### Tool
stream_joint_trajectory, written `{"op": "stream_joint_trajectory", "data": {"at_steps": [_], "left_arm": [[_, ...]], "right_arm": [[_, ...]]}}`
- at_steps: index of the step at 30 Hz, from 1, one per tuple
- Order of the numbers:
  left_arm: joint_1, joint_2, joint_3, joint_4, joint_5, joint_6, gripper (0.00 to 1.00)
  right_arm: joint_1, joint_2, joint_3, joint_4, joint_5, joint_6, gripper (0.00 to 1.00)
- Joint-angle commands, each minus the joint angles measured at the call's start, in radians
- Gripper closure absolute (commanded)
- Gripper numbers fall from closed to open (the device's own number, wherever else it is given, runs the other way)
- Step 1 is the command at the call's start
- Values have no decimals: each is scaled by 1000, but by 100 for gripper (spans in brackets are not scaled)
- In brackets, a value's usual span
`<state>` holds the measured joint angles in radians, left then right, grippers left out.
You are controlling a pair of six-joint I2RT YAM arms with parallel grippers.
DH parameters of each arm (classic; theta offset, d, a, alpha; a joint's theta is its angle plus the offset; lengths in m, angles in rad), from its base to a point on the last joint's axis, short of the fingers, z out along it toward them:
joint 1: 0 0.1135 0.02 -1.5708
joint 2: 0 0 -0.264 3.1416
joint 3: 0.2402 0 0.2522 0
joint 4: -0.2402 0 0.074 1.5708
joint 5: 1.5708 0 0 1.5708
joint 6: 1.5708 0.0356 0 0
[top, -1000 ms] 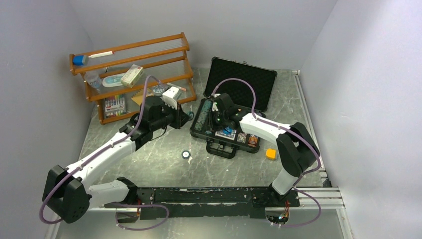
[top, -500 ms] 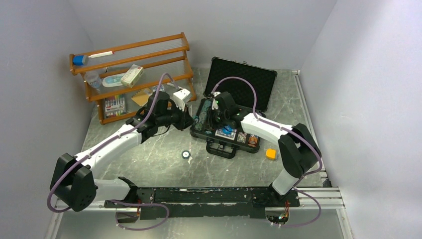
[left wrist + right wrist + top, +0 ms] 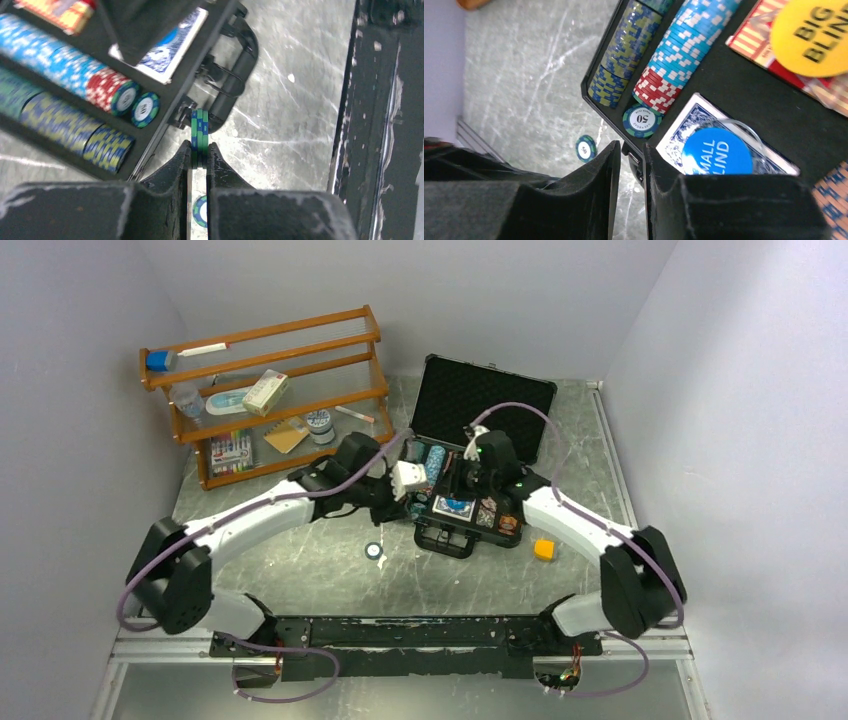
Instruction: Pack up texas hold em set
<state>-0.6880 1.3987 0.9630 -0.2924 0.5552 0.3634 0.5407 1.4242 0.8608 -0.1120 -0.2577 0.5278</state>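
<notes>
My left gripper is holding the green-blue chips (image 3: 199, 137) and will next release them down in the case at the chip row's red end (image 3: 110, 92), because that row stops short of the case's front side.
The black case (image 3: 483, 405) lies open, its lid leaning back. Rows of striped chips (image 3: 684, 45) fill its slots beside a blue card deck (image 3: 684, 122), a blue small blind button (image 3: 716, 150) and a yellow big blind button (image 3: 811, 30). My left gripper (image 3: 200, 150) is shut on a thin stack of green-blue chips (image 3: 200, 130), held on edge above the table just off the case's front left corner (image 3: 172, 117). My right gripper (image 3: 629, 155) hangs over the case's front edge, its jaws a little apart with nothing between them. One loose chip (image 3: 373, 551) lies on the table.
An orange wooden rack (image 3: 265, 390) with small items stands at the back left. A small orange cube (image 3: 543, 549) sits right of the case. The case's handle (image 3: 240, 75) juts toward me. A black rail (image 3: 430, 632) runs along the near edge.
My left arm swung right from the rack to the case's front left corner, its grip unchanged. My right arm shifted right across the case.
</notes>
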Motion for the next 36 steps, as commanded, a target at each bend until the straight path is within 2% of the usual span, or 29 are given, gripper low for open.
{"op": "stream_joint_trajectory", "data": {"at_steps": [1,5,10,14,25,31,36], "left_arm": [[-50,108,143,-119,28,229,93],[-71,224,231,-156,-42,284,93],[-76,314,282,-151,-72,314,93],[-78,357,306,-162,-81,314,93],[-78,405,327,-133,-277,310,93],[-78,425,346,-120,-304,329,92],[-79,444,378,-148,-340,316,72]], "right_arm": [[-56,-130,-68,57,28,109,73],[-134,-257,-140,65,51,167,71],[-198,-328,-177,46,51,184,70],[-223,-331,-181,31,34,179,70],[-247,-327,-186,35,9,177,70],[-251,-329,-187,33,6,173,70],[-253,-327,-185,29,3,172,70]]}}
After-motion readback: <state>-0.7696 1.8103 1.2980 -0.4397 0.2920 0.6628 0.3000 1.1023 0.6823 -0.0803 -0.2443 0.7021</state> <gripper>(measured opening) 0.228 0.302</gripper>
